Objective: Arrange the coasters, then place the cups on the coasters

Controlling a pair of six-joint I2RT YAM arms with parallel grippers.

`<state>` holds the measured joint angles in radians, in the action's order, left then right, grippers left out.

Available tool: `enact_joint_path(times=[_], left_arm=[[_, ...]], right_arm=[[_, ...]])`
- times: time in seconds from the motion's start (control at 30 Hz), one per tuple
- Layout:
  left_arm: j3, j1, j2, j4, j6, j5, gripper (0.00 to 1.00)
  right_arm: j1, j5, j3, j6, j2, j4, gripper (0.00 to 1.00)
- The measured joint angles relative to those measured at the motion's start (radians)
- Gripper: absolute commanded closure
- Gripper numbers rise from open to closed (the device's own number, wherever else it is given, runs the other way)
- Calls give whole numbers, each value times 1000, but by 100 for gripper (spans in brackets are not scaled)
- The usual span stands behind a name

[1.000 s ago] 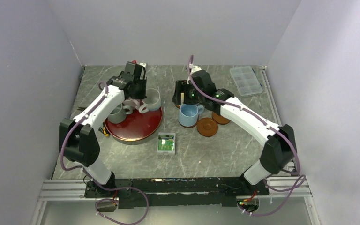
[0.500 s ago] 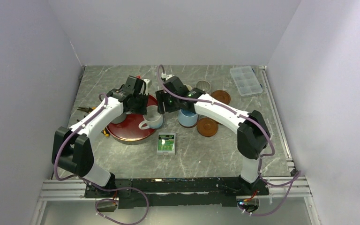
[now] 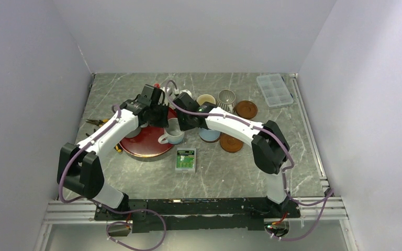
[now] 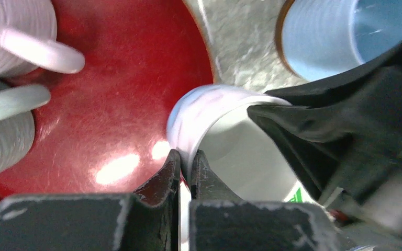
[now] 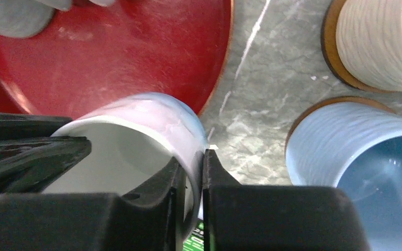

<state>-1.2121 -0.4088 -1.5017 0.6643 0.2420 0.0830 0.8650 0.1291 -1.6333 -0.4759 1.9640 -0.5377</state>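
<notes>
I will carry the white cup point(image 3: 174, 135) with my right gripper past the striped cup, lower and release, as the bare back coaster point(image 3: 246, 109) lies to the gripper's right in the top view.
A white cup point(image 3: 174, 135) hangs over the right edge of the dark-red tray point(image 3: 146, 142), its handle to the left. My left gripper point(image 4: 187, 157) is shut on the cup's near rim. My right gripper point(image 5: 193, 163) is shut on the opposite rim of the same cup point(image 5: 136, 136). The light blue cup point(image 5: 356, 157) and the cream cup point(image 5: 382, 42) each stand on a coaster. The striped cup point(image 3: 226, 98) stands behind them. Bare coasters lie at the back right point(image 3: 246, 109) and in front point(image 3: 231, 142). The mauve cup point(image 4: 10, 31) and the grey-green cup point(image 4: 0, 130) sit on the tray.
A green-and-white box point(image 3: 186, 160) lies just in front of the held cup. A clear compartment box point(image 3: 275, 90) sits at the back right. Pliers point(image 3: 97, 123) lie left of the tray.
My right arm swung left from beside the light blue cup and shut on the white cup's rim. My left gripper carried that cup forward to the tray's right edge.
</notes>
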Motion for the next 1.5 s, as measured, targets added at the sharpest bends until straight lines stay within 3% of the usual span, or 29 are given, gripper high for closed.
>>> enact_joint_path(times=[0.17, 0.23, 0.33, 0.43, 0.53, 0.67, 0.87, 1.0, 1.27, 1.5], left_arm=[[0, -14, 10, -21, 11, 0, 96], [0, -14, 11, -19, 10, -2, 82], [11, -13, 31, -35, 8, -10, 53], [53, -7, 118, -71, 13, -15, 33], [86, -1, 239, -115, 8, -25, 20], [107, -1, 353, -184, 6, -32, 11], [148, 24, 443, -234, 6, -79, 7], [150, 101, 460, -238, 9, -106, 7], [150, 154, 457, -237, 14, -124, 7], [150, 154, 457, -236, 13, -130, 7]], right_arm=[[12, 57, 0, -7, 6, -27, 100], [14, 65, 0, -10, 5, -27, 100], [15, 74, 0, -10, -3, -27, 100], [12, 90, 0, -10, -21, -39, 100], [8, 125, 0, -5, -50, -60, 100], [2, 185, -33, 9, -79, -106, 100], [-20, 334, -146, 64, -131, -226, 100], [-95, 363, -153, 108, -242, -272, 100], [-479, 274, -31, 229, -470, -247, 100], [-728, 29, 142, 390, -459, -175, 100]])
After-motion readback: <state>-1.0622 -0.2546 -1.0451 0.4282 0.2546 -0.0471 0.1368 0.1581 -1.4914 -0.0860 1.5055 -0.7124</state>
